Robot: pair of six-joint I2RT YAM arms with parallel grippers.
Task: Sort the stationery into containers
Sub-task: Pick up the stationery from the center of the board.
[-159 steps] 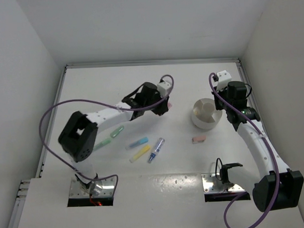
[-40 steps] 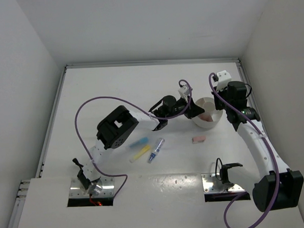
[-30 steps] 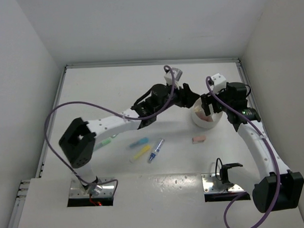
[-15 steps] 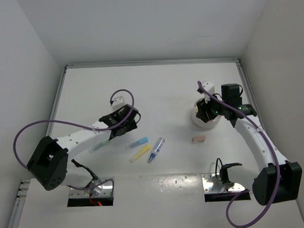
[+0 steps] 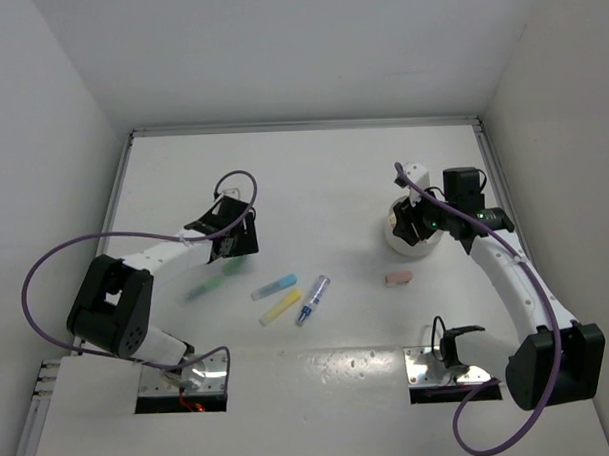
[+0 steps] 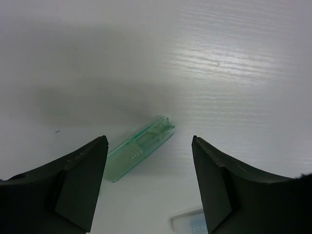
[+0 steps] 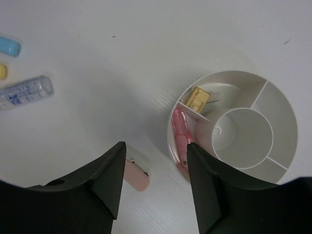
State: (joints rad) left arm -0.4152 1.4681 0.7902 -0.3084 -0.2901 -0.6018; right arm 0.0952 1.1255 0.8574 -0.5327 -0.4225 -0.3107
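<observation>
Next, my left gripper comes down onto the far end of the green pen (image 6: 141, 148) and closes, since that end of the pen shows between the open fingers.
My left gripper (image 5: 235, 236) hangs open and empty over the left of the table; in its wrist view its fingertips (image 6: 100, 144) flank the near end of a green pen (image 6: 141, 148), apart from it. That green pen (image 5: 214, 283) lies just below-left of the gripper. My right gripper (image 5: 412, 220) hovers open and empty over the left rim of the white divided bowl (image 5: 407, 247). The bowl (image 7: 229, 74) holds a pink pen (image 7: 180, 134) and a beige eraser (image 7: 199, 97) in separate compartments. A pink eraser (image 7: 135, 174) lies on the table beside it.
A blue pen (image 5: 277, 286), a yellow pen (image 5: 280, 307) and a clear purple-blue pen (image 5: 313, 300) lie mid-table. The pink eraser (image 5: 398, 279) sits below the bowl. Two square metal plates (image 5: 185, 382) (image 5: 444, 368) are at the near edge. White walls enclose the table.
My left arm has drawn back from the bowl to the left, ending over the green pen. My right gripper has swung in over the bowl's left rim.
</observation>
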